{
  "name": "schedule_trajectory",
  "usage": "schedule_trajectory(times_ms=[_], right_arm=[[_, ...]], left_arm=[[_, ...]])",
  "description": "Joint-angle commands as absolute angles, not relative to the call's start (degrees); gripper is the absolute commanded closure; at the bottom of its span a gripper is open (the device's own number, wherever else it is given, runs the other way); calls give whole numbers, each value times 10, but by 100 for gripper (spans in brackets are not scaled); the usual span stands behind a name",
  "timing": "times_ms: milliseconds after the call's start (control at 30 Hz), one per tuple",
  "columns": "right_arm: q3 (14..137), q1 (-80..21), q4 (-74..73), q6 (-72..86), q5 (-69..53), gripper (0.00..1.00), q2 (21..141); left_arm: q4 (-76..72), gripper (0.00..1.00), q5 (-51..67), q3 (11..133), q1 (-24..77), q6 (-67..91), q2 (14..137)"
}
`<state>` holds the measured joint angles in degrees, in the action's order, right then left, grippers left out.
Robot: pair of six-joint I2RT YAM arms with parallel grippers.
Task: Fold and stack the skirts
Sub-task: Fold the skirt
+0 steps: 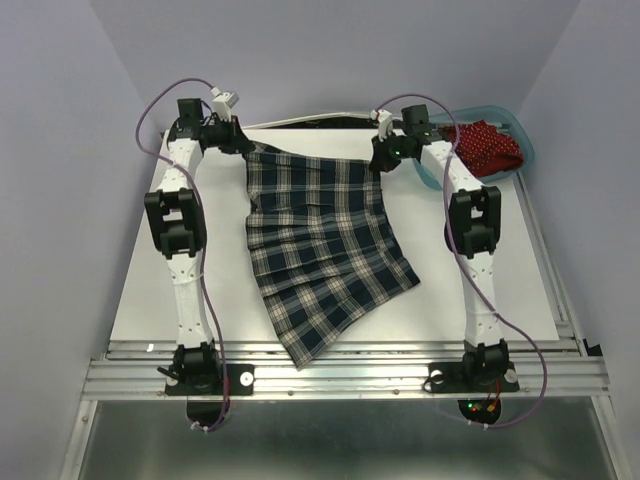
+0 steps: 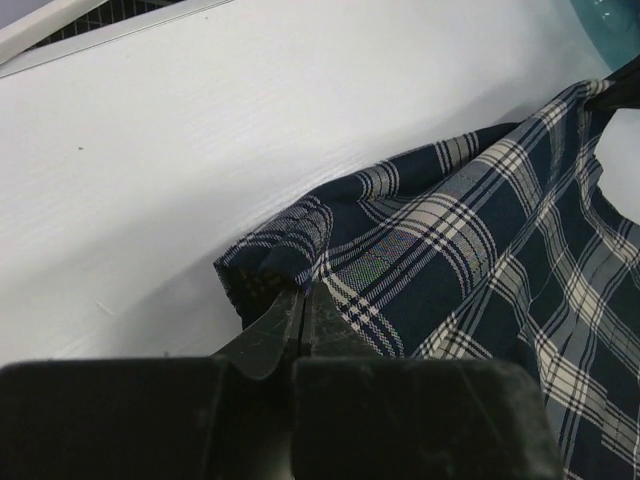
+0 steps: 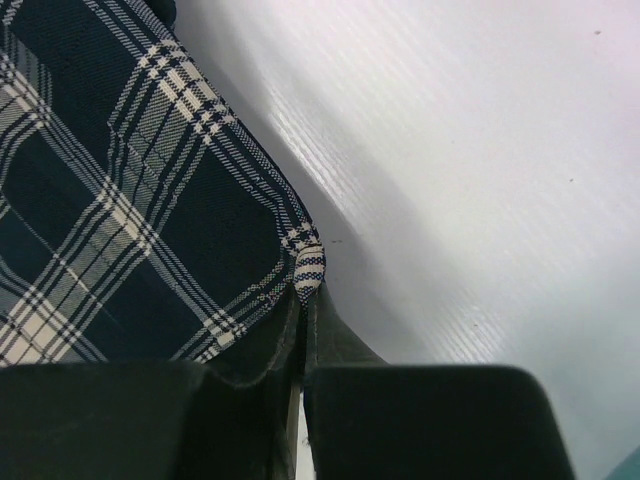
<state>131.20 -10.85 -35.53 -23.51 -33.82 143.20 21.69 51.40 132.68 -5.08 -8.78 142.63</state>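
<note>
The right gripper carries the skirt's waist corner back next and releases it over the skirt's hem corner nearer the tub, since that lies back from the gripper.
The plaid cloth (image 1: 320, 245) lies spread on the white table, one edge at the far side and the other reaching the near edge. My left gripper (image 1: 246, 146) is shut on the cloth's far left corner (image 2: 290, 262). My right gripper (image 1: 381, 158) is shut on the far right corner (image 3: 308, 268). The far edge is stretched between the two grippers. The red dotted skirt (image 1: 488, 146) lies bunched in the teal tub (image 1: 524, 148) at the far right.
The white table top (image 1: 150, 290) has bare surface left and right of the plaid cloth. The tub stands just behind my right arm. A metal rail (image 1: 340, 378) runs along the near edge. Walls close in on both sides.
</note>
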Motion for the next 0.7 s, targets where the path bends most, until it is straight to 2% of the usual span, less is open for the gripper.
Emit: schedule_trajectory(times_ms=[0, 200, 233, 300, 333, 400, 433, 667], right_arm=[[1315, -97, -351, -271, -317, 99, 1385], [1272, -102, -364, -317, -309, 99, 1383], [1265, -107, -364, -323, -306, 99, 1385], [1261, -107, -365, -334, -302, 99, 1387], [1260, -107, -366, -348, -301, 99, 1389], [1258, -112, -372, -359, -300, 99, 1390], [1254, -113, -372, -373, -300, 99, 1389], [1180, -129, -337, -425, -302, 99, 1349]], left_arm=[[256, 100, 504, 1279, -66, -146, 1349], [312, 100, 469, 1137, -57, -250, 1305], [312, 92, 439, 1127, -55, -263, 1304], [311, 70, 416, 1117, -54, -271, 1304], [307, 54, 401, 1114, -54, -272, 1304], [286, 44, 370, 1116, -54, -276, 1300], [280, 31, 361, 1123, -54, -279, 1296], [265, 25, 373, 1202, -53, -356, 1275]])
